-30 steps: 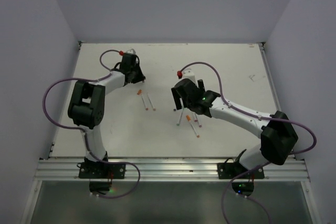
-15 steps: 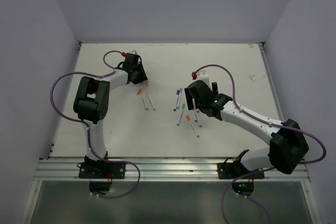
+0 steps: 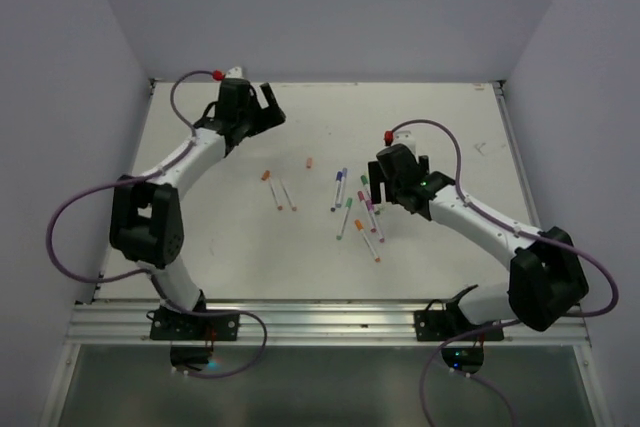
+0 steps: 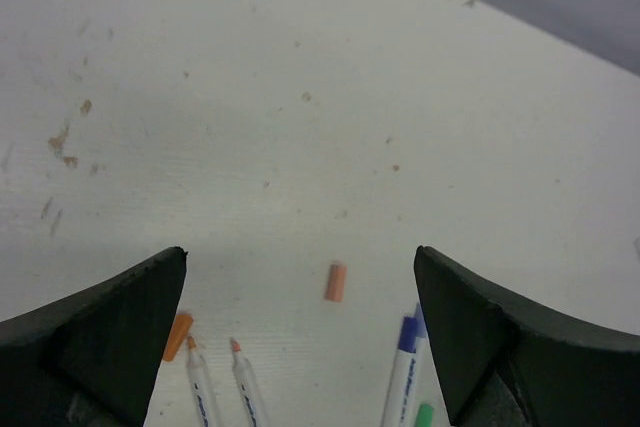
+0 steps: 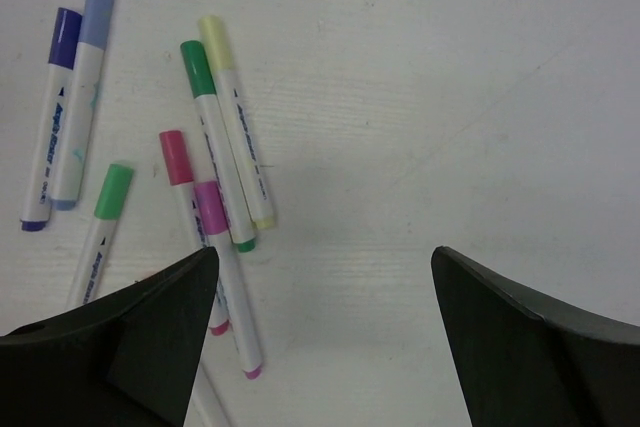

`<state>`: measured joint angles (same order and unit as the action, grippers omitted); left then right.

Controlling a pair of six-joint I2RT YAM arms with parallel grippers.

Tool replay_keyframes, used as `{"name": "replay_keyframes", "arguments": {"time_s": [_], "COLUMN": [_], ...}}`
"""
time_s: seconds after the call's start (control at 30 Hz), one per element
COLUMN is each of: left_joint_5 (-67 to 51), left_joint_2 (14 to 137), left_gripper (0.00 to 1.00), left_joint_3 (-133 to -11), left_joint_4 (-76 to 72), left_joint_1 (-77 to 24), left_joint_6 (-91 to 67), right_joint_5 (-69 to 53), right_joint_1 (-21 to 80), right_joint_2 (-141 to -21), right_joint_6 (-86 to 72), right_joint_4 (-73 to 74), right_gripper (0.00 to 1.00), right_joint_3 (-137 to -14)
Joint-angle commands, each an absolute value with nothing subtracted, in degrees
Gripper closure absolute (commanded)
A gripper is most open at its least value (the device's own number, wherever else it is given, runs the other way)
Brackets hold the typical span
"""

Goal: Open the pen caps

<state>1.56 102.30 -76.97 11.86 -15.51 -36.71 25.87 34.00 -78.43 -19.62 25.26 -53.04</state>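
Next, my right gripper moves over and down onto the yellow-capped pen's white body (image 5: pixel 251 167), since it lies below and to the gripper's left in the wrist view.
A loose orange pen cap (image 4: pixel 335 282) lies alone on the white table (image 3: pixel 440 117), also seen from above as the orange cap (image 3: pixel 309 162). A second orange cap (image 4: pixel 178 336) lies beside two uncapped orange-tipped pens (image 4: pixel 238 372). My left gripper (image 4: pixel 300 257) hangs open above them, holding nothing; from above the left gripper (image 3: pixel 262 112) is at the far left. My right gripper (image 5: pixel 324 252) is open and empty to the right of several capped pens (image 5: pixel 215 137) with blue, green, yellow and pink caps.
The capped pens (image 3: pixel 350 205) lie clustered mid-table between the arms, and the right gripper (image 3: pixel 383 197) is at their right edge. The table's back wall and side walls close in the workspace.
My left gripper has opened and risen; an orange cap now lies loose mid-table. The right arm moved right, uncovering the pen cluster.
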Motion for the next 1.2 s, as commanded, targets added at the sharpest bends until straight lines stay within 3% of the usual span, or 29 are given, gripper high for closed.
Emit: {"name": "replay_keyframes", "arguments": {"time_s": [0.0,0.53,1.17], "left_joint_5": [5.7,14.1,13.5], "left_joint_2": [90.4,55.9,54.4], "left_gripper": [0.00,0.00,0.00], "left_joint_3": [-76.2,-52.1,-47.8], "left_joint_4": [11.4,10.0,9.8], "left_joint_1": [-15.7,-15.6,-15.6], "left_joint_6": [-34.3,-17.3,-16.6], "right_joint_5": [20.0,12.4,13.2], "right_joint_1": [31.1,26.4,24.7], "right_joint_2": [-82.2,-95.3,-101.8], "right_joint_6": [-18.5,-15.8,-14.7], "right_joint_4": [25.6,23.6,21.4], "right_gripper": [0.09,0.26,0.43], "right_joint_3": [-56.0,-60.0,-61.3]}}
